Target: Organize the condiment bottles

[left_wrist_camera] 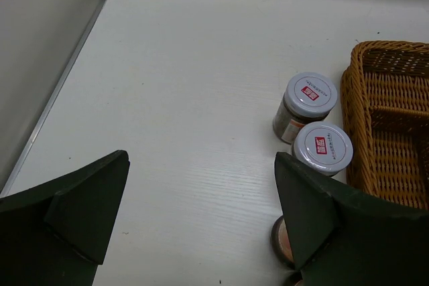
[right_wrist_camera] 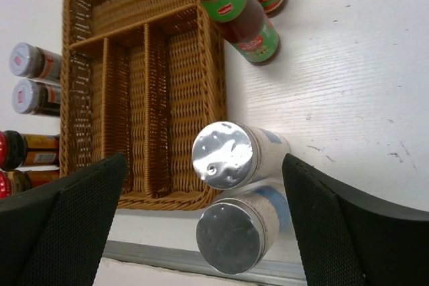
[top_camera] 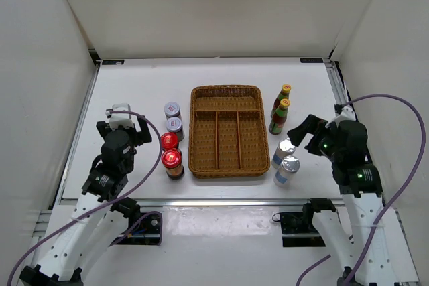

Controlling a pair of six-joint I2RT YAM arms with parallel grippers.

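My right gripper is open, and the narrow top of the bottle fits between its fingers, so it will move outward onto the far dark bottle's yellow cap [top_camera: 286, 88].
Eight condiment bottles stand beside the brown wicker tray [top_camera: 226, 165]. On its left are two grey-lidded jars [top_camera: 172, 109] [top_camera: 175, 125] and two red-lidded jars [top_camera: 169, 141] [top_camera: 172, 159]. On its right are two yellow-capped dark bottles [top_camera: 285, 92] [top_camera: 282, 106] and two silver-capped bottles [top_camera: 286, 147] [top_camera: 289, 164]. My left gripper [top_camera: 126, 127] is open and empty, left of the jars. In the left wrist view the gripper [left_wrist_camera: 201, 199] has bare table between its fingers, with the grey-lidded jars [left_wrist_camera: 310, 95] beyond. My right gripper [top_camera: 307, 134] is open and empty, above the silver-capped bottles [right_wrist_camera: 224, 154] [right_wrist_camera: 231, 238].
The tray has three long compartments and one cross compartment, all empty [right_wrist_camera: 144, 85]. White walls enclose the table on three sides. A metal rail [top_camera: 221, 200] runs along the near edge, close to the nearest silver-capped bottle.
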